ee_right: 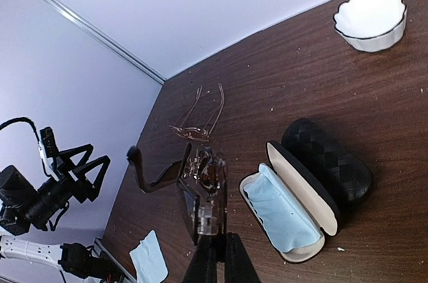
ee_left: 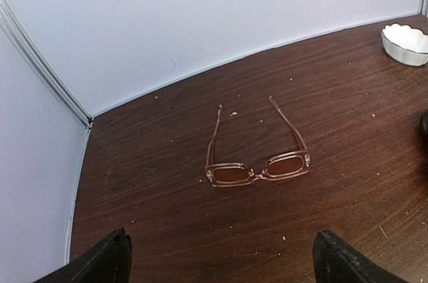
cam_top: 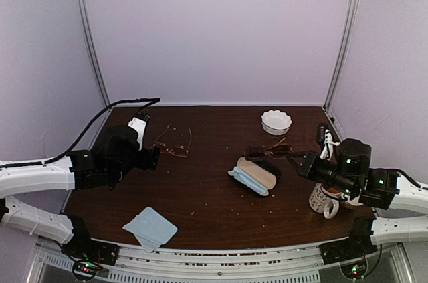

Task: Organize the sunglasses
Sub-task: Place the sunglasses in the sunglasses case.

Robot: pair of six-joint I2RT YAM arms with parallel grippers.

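I should next move my right gripper left in the top view, then down over the case's light-blue cloth (cam_top: pixel 249 179) (ee_right: pixel 279 213) to release the sunglasses, because the case's lid is open.
The reddish-copper wire sunglasses (ee_left: pixel 257 169) lie flat on the dark table with their arms unfolded, pointing away from me. My left gripper (ee_left: pixel 224 266) stands open just short of them, its two fingers wide apart and nothing between them. From above, that pair (cam_top: pixel 175 146) sits right of the left gripper (cam_top: pixel 154 157). My right gripper (ee_right: pixel 217 243) is shut on the dark-framed sunglasses (ee_right: pixel 200 182), holding them by one end above the table, one arm sticking out to the left. In the top view this pair (cam_top: pixel 267 151) hangs beside the right gripper (cam_top: pixel 297 161), just behind the case.
A black glasses case (ee_right: pixel 334 169) lies open with a light-blue cloth (ee_right: pixel 281 213) in its cream lining. A second blue cloth (cam_top: pixel 150 227) lies near the front edge. A white scalloped bowl (cam_top: pixel 276 122) stands at the back; a mug (cam_top: pixel 326 201) under the right arm.
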